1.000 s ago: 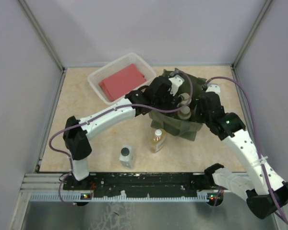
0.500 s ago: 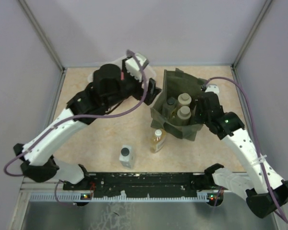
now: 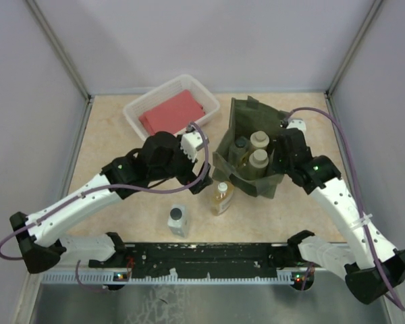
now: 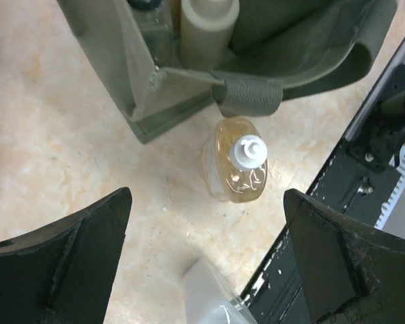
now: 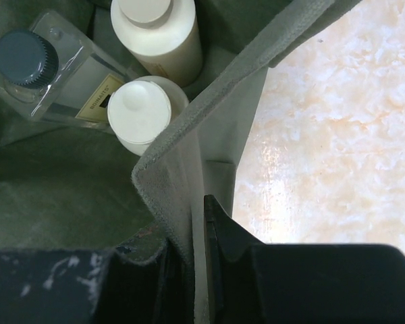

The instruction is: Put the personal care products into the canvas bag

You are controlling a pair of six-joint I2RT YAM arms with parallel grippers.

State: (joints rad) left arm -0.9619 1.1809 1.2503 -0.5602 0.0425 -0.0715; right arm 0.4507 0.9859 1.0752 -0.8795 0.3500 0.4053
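My left gripper is open above the amber bottle (image 3: 221, 198) (image 4: 239, 162), which stands below the fingers and to the right in the top view. My left gripper will lower to that side around the bottle next.
The olive canvas bag (image 3: 239, 115) stands at the table's middle right, mouth open. Inside it stand two cream bottles (image 3: 258, 140) (image 3: 258, 160) and one grey bottle (image 3: 239, 144) with a dark cap. They also show in the right wrist view: cream (image 5: 158, 34), cream (image 5: 140, 111), grey (image 5: 61, 81). My right gripper (image 3: 281, 156) is shut on the bag's right rim (image 5: 182, 155). The amber bottle (image 3: 221, 198) and a second grey bottle (image 3: 177, 219) stand on the table in front of the bag. My left gripper (image 4: 206, 263) is open and empty, above and just left of the amber bottle (image 4: 239, 162).
A white plastic basket (image 3: 136, 111) holding a red cloth (image 3: 172, 115) sits at the back left. A black rail (image 3: 202, 253) runs along the near edge. Grey walls close in the table on the left, the right and behind.
My left arm has come out of the bag, swung back to the left, then moved toward the front, near the amber bottle. The right gripper still holds the rim.
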